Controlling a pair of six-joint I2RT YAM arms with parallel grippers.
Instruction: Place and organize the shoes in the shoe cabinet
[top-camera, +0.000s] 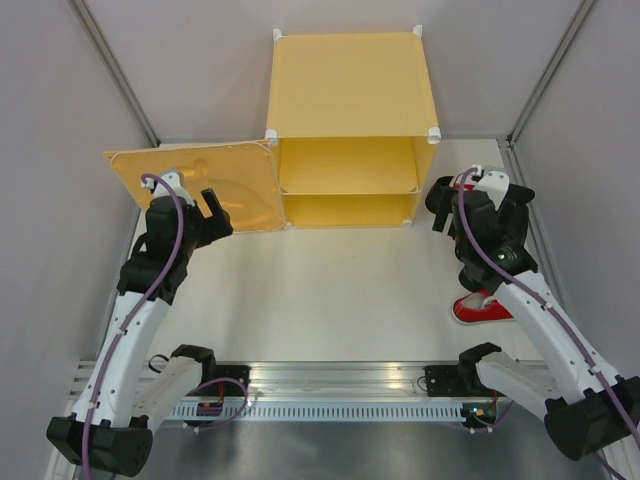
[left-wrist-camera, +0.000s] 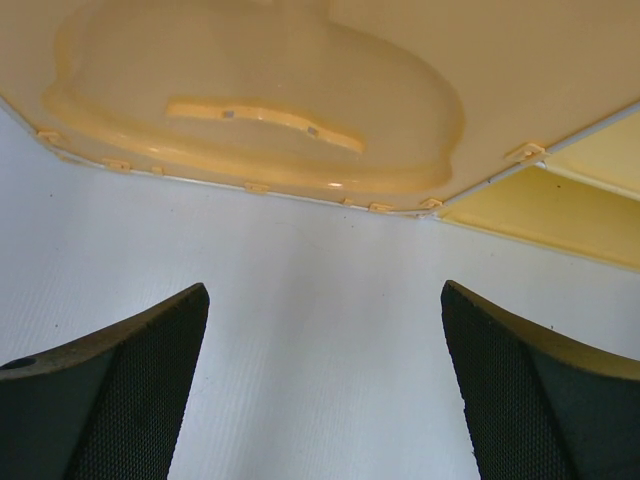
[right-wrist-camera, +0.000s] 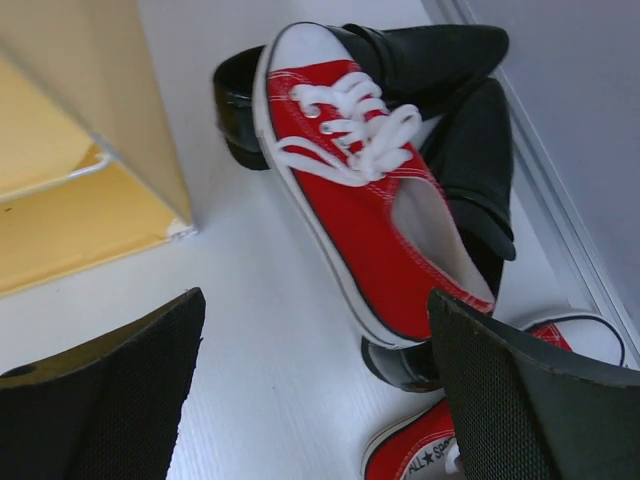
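I will move my right gripper to the right in the top view and down onto the upper red sneaker's wall-side collar (right-wrist-camera: 457, 238), because the sneaker's opening faces up and is uncovered.
The yellow-orange shoe cabinet (top-camera: 350, 95) stands at the back, its door (top-camera: 190, 190) swung open to the left and both inner levels empty. My left gripper (top-camera: 212, 208) is open and empty just in front of the door; the left wrist view shows the door's embossed apple shape (left-wrist-camera: 260, 100) beyond my left gripper (left-wrist-camera: 325, 290). My right gripper (top-camera: 438, 205) is open by the cabinet's right side. In the right wrist view my right gripper (right-wrist-camera: 315, 297) hangs above the table beside a red sneaker (right-wrist-camera: 370, 190) lying on two black dress shoes (right-wrist-camera: 430, 60). The second red sneaker (right-wrist-camera: 440, 455) (top-camera: 480, 308) lies nearer.
The cabinet's lower right corner (right-wrist-camera: 180, 225) is close to the left of the shoe pile. Grey side walls enclose the table, the right one (right-wrist-camera: 570, 120) just behind the shoes. A metal rail (top-camera: 330, 385) runs along the near edge.
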